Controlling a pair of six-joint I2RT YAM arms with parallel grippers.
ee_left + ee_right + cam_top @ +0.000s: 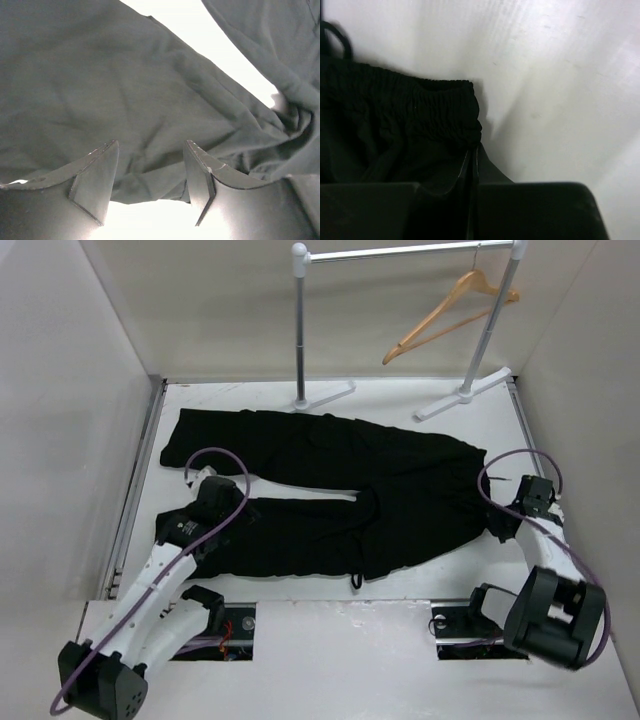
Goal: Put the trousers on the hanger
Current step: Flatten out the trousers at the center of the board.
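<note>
The hem's near corner (pixel 192 571) lies below my left gripper and to its left in the top view. Next, the left gripper moves that way, turning, and lowers.
The black trousers (pixel 380 470) lie flat on the white table, waistband to the right, both legs running left. My left gripper (pixel 243 512) is over the near leg close to its cuff end; in the left wrist view it (pixel 150 155) is open, fabric (pixel 100 75) lying just beyond the fingers (pixel 97 175). My right gripper (pixel 498 527) is at the waistband's near corner; in the right wrist view it (pixel 472 160) is shut on the gathered waistband edge (pixel 445 105). The tan wooden hanger (pixel 450 310) hangs on the rail at the back right, far from both grippers.
The grey rail stand (pixel 300 330) has two feet (pixel 465 395) on the table behind the trousers. White walls close in the left, right and back. A black drawstring loop (pixel 356 581) lies at the near edge of the trousers.
</note>
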